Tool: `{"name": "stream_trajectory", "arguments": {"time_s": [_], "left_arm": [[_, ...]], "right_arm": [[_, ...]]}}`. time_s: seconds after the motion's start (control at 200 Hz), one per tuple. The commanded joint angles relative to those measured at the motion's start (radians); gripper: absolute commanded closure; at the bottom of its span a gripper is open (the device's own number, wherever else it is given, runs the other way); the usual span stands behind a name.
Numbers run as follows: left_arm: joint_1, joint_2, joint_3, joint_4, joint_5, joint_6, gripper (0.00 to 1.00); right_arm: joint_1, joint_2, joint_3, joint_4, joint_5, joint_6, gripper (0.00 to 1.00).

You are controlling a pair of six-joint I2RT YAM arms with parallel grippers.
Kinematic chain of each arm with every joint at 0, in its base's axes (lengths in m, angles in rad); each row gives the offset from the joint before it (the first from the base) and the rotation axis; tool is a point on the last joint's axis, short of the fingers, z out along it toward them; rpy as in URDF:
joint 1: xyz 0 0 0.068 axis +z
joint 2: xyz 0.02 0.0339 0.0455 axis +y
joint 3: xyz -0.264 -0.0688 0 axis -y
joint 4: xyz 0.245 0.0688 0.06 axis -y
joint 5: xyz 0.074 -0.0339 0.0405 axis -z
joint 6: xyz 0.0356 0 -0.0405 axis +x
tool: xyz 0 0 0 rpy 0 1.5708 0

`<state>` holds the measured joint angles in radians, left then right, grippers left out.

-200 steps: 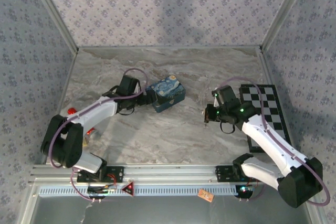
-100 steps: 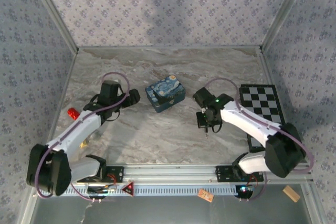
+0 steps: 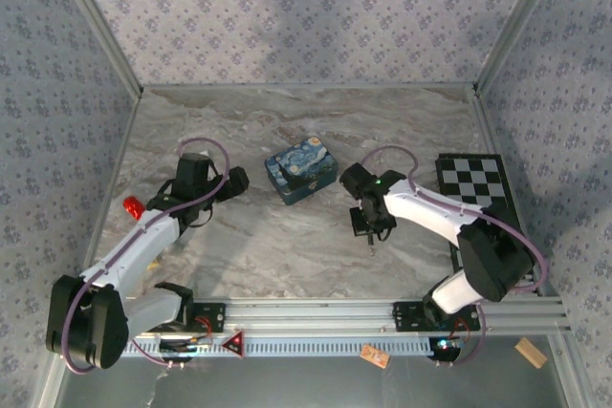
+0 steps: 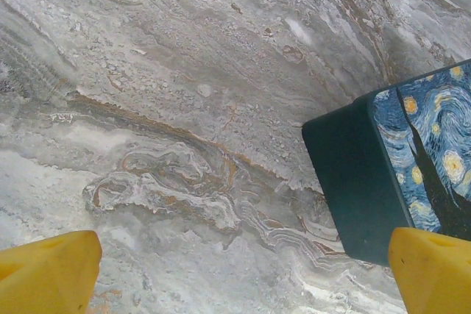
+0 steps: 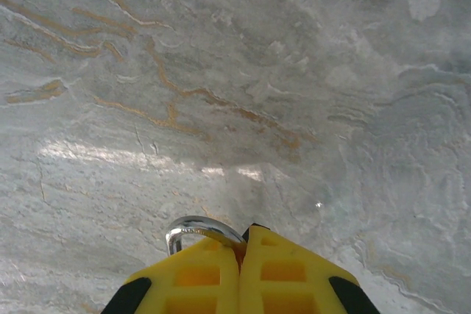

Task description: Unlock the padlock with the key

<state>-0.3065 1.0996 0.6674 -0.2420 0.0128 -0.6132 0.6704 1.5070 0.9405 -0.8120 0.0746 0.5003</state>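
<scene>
My right gripper will next lower the padlock to the marble beneath and let go there.
My right gripper [image 5: 241, 255] is shut on the padlock, whose silvery loop [image 5: 197, 229] pokes out past the left yellow fingertip; the dark body is hidden between the fingers. In the top view that gripper [image 3: 369, 228] hangs low over the marble table, right of the blue swirl-painted box [image 3: 301, 171]. My left gripper [image 3: 237, 181] is open just left of the box, with nothing between its yellow fingertips [image 4: 51, 273]. In the left wrist view the box [image 4: 412, 159] lies at the right. The key is out of view.
A black-and-white checkered board [image 3: 478, 190] lies at the table's right edge. A small red object [image 3: 132, 205] sits by the left wall beside my left arm. Patterned walls close off three sides of the marble table [image 3: 277, 255].
My left gripper has pulled back leftward from the box and stayed open. My right arm has swung left toward the table's middle, still shut.
</scene>
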Motion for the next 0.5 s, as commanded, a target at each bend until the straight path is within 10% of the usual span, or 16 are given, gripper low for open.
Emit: {"name": "stream_trajectory", "arguments": {"time_s": [0.0, 0.495], "left_arm": [[0.010, -0.024, 0.001, -0.004, -0.001, 0.004, 0.00], [0.016, -0.030, -0.005, -0.011, -0.007, 0.001, 0.00]], "right_arm": [[-0.009, 0.027, -0.011, 0.015, -0.015, 0.020, 1.00], [-0.012, 0.121, -0.020, 0.088, -0.042, 0.011, 1.00]]}}
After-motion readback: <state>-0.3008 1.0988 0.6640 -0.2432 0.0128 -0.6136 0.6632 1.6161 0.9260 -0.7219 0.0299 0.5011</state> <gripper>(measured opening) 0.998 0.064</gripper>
